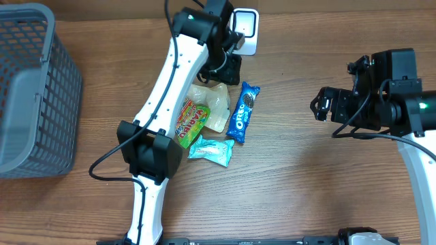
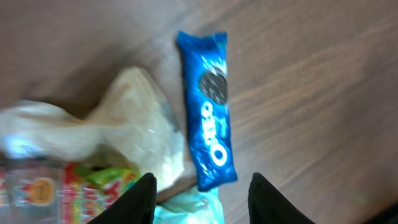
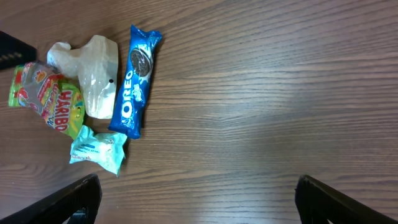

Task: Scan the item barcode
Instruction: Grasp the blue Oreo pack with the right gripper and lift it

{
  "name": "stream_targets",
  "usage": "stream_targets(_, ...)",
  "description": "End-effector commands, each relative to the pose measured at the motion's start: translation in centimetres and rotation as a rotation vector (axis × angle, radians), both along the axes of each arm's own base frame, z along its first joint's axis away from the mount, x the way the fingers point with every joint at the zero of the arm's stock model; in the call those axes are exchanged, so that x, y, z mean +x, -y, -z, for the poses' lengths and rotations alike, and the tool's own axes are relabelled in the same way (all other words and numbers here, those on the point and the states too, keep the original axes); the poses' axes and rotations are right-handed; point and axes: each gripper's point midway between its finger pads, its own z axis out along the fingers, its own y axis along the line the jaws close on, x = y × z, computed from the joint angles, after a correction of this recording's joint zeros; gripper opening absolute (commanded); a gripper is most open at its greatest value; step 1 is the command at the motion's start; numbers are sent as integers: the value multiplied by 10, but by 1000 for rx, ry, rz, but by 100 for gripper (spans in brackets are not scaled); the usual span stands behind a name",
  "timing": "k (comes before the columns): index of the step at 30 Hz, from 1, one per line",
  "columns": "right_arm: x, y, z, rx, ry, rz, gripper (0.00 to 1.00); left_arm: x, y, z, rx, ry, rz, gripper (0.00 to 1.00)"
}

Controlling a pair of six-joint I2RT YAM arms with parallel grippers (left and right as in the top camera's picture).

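Next, my right gripper moves to the left in the overhead view and down around the pack's middle [image 1: 244, 111] [image 3: 135, 79], as the Oreo pack lies nearest, beside bare wood.
Four snack items lie in a cluster mid-table: a blue Oreo pack [image 1: 242, 111], a green-and-red Haribo bag [image 1: 191, 121], a teal packet [image 1: 211, 150] and a pale translucent bag [image 1: 213, 103]. My left gripper [image 1: 230, 71] hovers above the cluster's far end. In the left wrist view this gripper [image 2: 202, 202] is open and holds nothing, with the Oreo pack [image 2: 210, 124] ahead of it and the teal packet [image 2: 186, 210] below the gap. My right gripper [image 1: 320, 105] stands wide open and empty at the right. No barcode is legible.
A white-and-grey device [image 1: 246, 28] sits at the table's far edge behind the left gripper. A grey mesh basket [image 1: 30, 95] stands at the far left. Bare wood [image 3: 261, 112] lies under the right gripper [image 3: 199, 205], the snacks to its left.
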Motion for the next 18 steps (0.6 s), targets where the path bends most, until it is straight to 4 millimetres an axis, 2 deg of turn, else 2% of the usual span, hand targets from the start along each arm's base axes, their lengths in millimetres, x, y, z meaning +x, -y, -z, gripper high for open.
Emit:
stream_targets(1,5,-2,-11,9,43,-9,100,18,-14,-29,-12,93,-38,40)
stream_targets(5,8,-4,-14,17,59,-13,100,24,-28,-70,-45,182,-70,41)
stream_targets(6,11,-8,-16,37,73,-23,100,23,-35,-89,-56,218,-83,43)
stream_targets(10,19,-22,-27,125,119,-45,100,17,-54,-122,-73,279,-118,50)
stream_targets(12,30,-29,-36,188,148,-2,100,17,-62,-142,-111,326,-135,58)
stream_targets(16,46,-45,-42,243,175,28,99,15,-85,-164,-128,378,-182,59)
stream_targets(17,54,-57,-37,267,163,32,98,15,-101,-172,-127,399,-216,60)
stream_targets(18,59,-64,-32,278,150,32,97,15,-109,-176,-125,409,-234,61)
